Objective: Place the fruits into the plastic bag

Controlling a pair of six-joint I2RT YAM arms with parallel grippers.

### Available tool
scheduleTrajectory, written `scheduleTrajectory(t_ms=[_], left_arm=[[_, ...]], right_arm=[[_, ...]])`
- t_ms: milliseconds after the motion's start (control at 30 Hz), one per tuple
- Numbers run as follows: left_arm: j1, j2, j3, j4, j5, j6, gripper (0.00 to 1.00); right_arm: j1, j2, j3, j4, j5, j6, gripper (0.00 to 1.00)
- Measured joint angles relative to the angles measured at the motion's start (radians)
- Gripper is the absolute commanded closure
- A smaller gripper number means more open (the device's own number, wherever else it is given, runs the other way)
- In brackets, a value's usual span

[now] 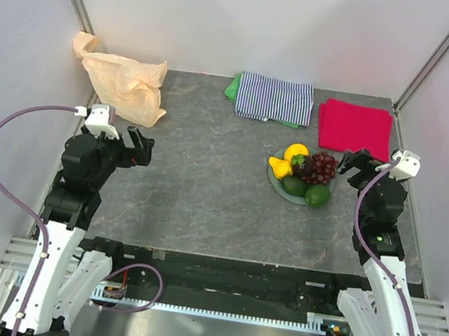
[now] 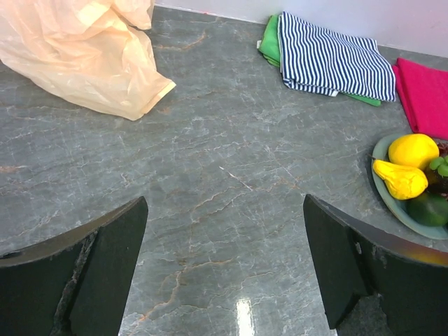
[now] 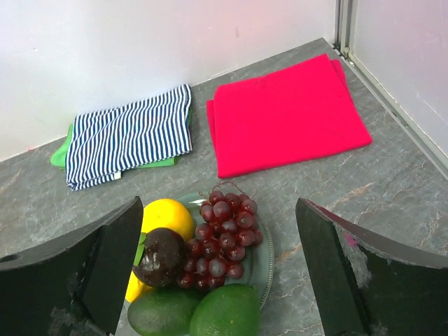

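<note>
The left gripper needs to reach outward and lower its open fingers around the plastic bag's near end (image 1: 149, 113) (image 2: 143, 101), where the bag narrows, because that end is below and outward.
The fruits lie on a round grey-green plate (image 1: 277, 184) at the right: a yellow lemon (image 1: 296, 152), a yellow pear-shaped fruit (image 1: 279, 168), a dark purple grape bunch (image 1: 320, 168), a dark green avocado (image 1: 294, 186) and a green lime (image 1: 317, 195). In the right wrist view the grapes (image 3: 225, 238), the lemon (image 3: 166, 218), a dark round fruit (image 3: 160, 257) and the lime (image 3: 227, 311) show. The crumpled cream-peach plastic bag (image 1: 123, 81) lies at the far left, and also shows in the left wrist view (image 2: 77, 56). My left gripper (image 1: 139, 149) is open and empty below the bag. My right gripper (image 1: 353, 164) is open and empty, just right of the plate.
A striped folded cloth (image 1: 274, 98) over a green one and a red folded cloth (image 1: 355, 127) lie at the back. White walls close in the back and both sides. The dark marbled tabletop (image 1: 204, 190) stretches between bag and plate.
</note>
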Motion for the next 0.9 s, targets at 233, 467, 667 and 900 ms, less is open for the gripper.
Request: scheduleTrajectory(t_ms=[233, 467, 667, 900], left_arm=[[0.0, 0.032, 0.0, 0.001, -0.032, -0.013, 0.01], [0.0, 0.109, 0.0, 0.043, -0.043, -0.075, 0.02], [0.0, 0.251, 0.004, 0.121, -0.19, -0.121, 0.03], [0.001, 0.644, 0.153, 0.172, -0.334, -0.119, 0.02]], right_arm=[[0.0, -0.012, 0.0, 0.002, 0.005, 0.0, 0.02], [0.0, -0.019, 0.0, 0.002, 0.016, 0.001, 0.02], [0.0, -0.018, 0.0, -0.011, 0.017, 0.008, 0.02], [0.0, -0.01, 0.002, -0.032, -0.009, 0.026, 0.02]])
